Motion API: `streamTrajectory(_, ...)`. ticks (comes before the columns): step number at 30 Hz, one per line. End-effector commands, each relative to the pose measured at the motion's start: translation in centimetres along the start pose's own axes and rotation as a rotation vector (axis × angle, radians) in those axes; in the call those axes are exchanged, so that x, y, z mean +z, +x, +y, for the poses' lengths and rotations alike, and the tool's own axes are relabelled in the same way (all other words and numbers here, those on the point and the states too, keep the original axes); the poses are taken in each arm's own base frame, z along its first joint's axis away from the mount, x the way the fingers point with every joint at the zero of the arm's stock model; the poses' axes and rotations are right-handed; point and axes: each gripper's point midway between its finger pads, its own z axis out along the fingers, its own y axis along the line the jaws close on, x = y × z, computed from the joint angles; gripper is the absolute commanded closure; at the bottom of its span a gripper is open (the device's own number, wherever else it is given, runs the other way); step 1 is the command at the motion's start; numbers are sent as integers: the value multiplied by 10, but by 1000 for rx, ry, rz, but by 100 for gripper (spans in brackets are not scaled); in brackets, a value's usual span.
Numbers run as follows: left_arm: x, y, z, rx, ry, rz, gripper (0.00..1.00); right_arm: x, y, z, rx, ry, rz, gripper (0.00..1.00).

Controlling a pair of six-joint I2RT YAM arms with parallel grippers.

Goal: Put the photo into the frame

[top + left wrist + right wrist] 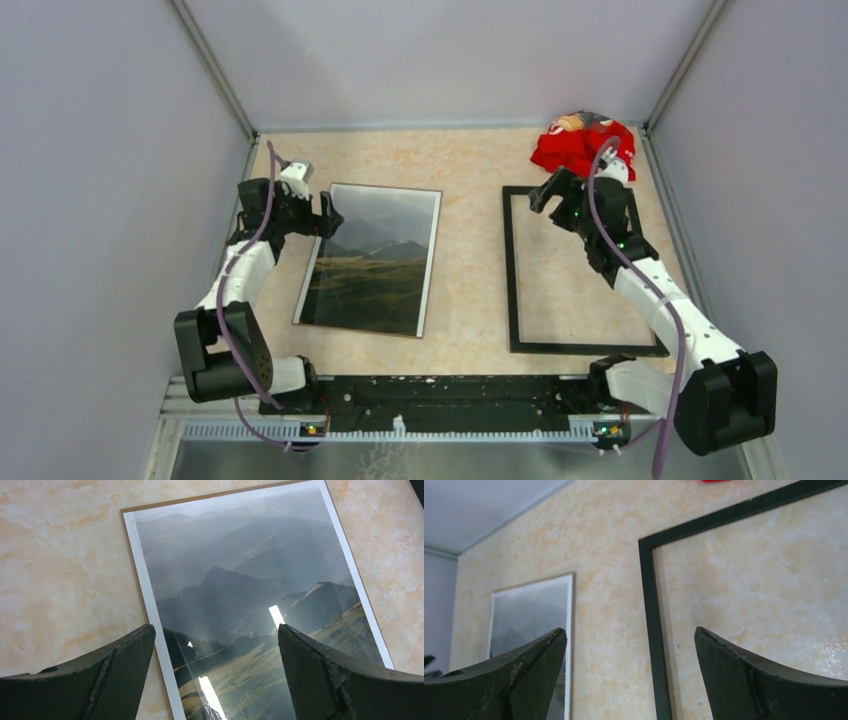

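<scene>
The frame (513, 270) bar nearest the photo (375, 260) has bare table on both sides, so there is room for my fingers. I will lower my right gripper back onto that bar next.
The photo (375, 260), grey mountains over green hills with a white border, lies face up on the left of the table. A thin brown board edge (200, 499) shows under its far side. The black frame (513, 270) lies flat and empty on the right, with bare table inside it. My left gripper (330, 215) is open and empty, hovering over the photo's (240, 580) left far edge, its fingers (125, 665) straddling the white border. My right gripper (545, 192) is open and empty above the frame's (647, 605) far left corner. The photo (531, 615) also shows in the right wrist view.
A crumpled red cloth (580, 145) lies at the back right corner, just beyond the frame. Grey walls close the table on three sides. A black rail (440, 390) runs along the near edge between the arm bases.
</scene>
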Motion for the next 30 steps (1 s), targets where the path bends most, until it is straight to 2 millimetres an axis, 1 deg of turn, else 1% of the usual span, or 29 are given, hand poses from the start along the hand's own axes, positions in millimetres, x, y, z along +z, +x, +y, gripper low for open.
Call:
streamTrajectory(1,-11,-25,-5,52,8,-58,1,-5,27,28,-80,-201,71,1)
streamTrajectory(2,-11,-24,-5,50,8,-56,1,2,30,20,-130,-107,79,1)
streamTrajectory(5,-9,-23,-5,45,13,-53,1,12,59,3,-306,111,190,2)
streamTrajectory(7,-6,-22,-3,35,11,-49,1,14,71,-1,-376,185,204,6)
streamTrajectory(9,-4,-21,-2,23,16,-39,1,15,81,-2,-400,224,205,10)
streamTrajectory(13,0,-19,-4,0,39,-15,1,22,105,-7,-420,272,234,13)
streamTrajectory(22,-5,-18,-8,9,54,12,1,48,158,-24,-437,302,323,28)
streamTrajectory(27,-9,-14,-11,16,58,31,1,54,179,-26,-450,303,354,37)
streamTrajectory(28,-10,-13,-11,13,60,33,1,55,182,-26,-448,304,358,39)
streamTrajectory(30,-12,-15,-14,10,71,33,1,57,188,-27,-442,306,370,48)
